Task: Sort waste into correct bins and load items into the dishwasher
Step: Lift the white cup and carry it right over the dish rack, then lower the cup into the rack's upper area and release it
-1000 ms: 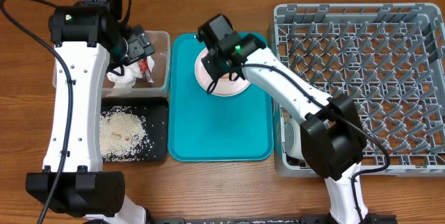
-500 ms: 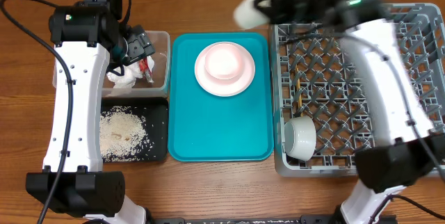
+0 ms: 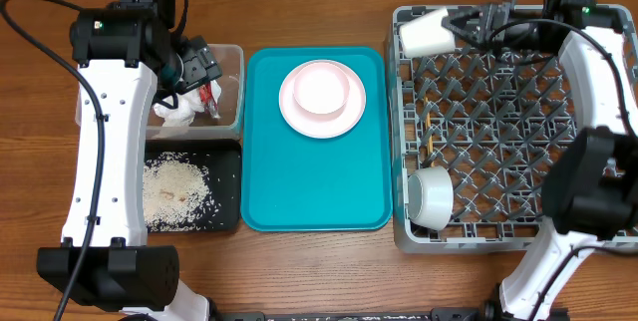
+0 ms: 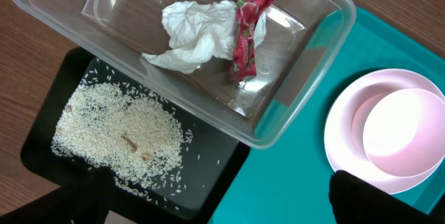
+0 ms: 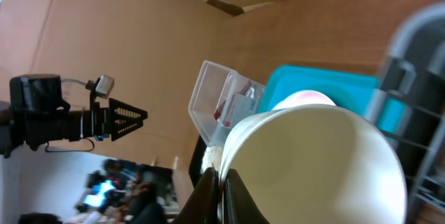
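To get the cup (image 3: 423, 33) onto the rack's empty wires by the teal tray, my right gripper should lower the cup into the rack's far corner first.
My right gripper (image 3: 467, 24) is shut on the rim of the small white cup (image 3: 423, 33), held on its side over the far left corner of the grey dish rack (image 3: 598, 122). In the right wrist view my fingers (image 5: 217, 195) pinch the cup's wall (image 5: 313, 161). A pink bowl (image 3: 322, 89) sits on the pink plate (image 3: 299, 120). A white bowl (image 3: 431, 195) and chopsticks (image 3: 425, 132) are in the rack. My left gripper (image 3: 195, 68) hovers open and empty over the clear tub (image 3: 231, 54), which holds the napkin (image 4: 191, 33) and red wrapper (image 4: 247, 36). Rice (image 3: 175, 191) lies in the black tray (image 3: 227, 176).
The teal tray (image 3: 314, 186) lies between the bins and the rack and carries the plate. In the left wrist view the plate (image 4: 341, 140) and bowl (image 4: 403, 130) are at the right, beside the tub (image 4: 306, 99) and the black tray (image 4: 208, 175).
My right arm lifted the white cup away from the plate on the teal tray and swung it right, over the rack's far left corner. The left arm has not moved.
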Controlling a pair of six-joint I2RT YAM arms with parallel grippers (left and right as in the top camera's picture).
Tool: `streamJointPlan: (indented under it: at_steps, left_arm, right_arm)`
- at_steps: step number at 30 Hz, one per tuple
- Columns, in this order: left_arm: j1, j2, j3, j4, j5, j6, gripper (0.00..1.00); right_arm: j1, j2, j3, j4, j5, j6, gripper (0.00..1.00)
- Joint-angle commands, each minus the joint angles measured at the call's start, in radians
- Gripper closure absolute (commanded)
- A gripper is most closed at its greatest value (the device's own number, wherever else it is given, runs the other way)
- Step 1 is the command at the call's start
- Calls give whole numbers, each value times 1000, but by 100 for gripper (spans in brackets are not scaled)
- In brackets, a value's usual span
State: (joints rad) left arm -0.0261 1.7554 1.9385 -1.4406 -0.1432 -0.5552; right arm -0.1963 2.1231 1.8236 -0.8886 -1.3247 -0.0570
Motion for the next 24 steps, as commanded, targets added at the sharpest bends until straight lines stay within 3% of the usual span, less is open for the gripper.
streamJointPlan:
  at_steps: [1,15,24]
  left_arm:
    - [0,-2,7,2,-9,2,0]
    - [0,-2,7,2,-9,2,0]
    - [0,-2,7,2,-9,2,0]
  right_arm:
    - [-29,49,-23,23,-98,-26,96]
    - [-45,151,-31,24,-90,-27,96]
    - [-45,180,-37,20,15,-30,96]
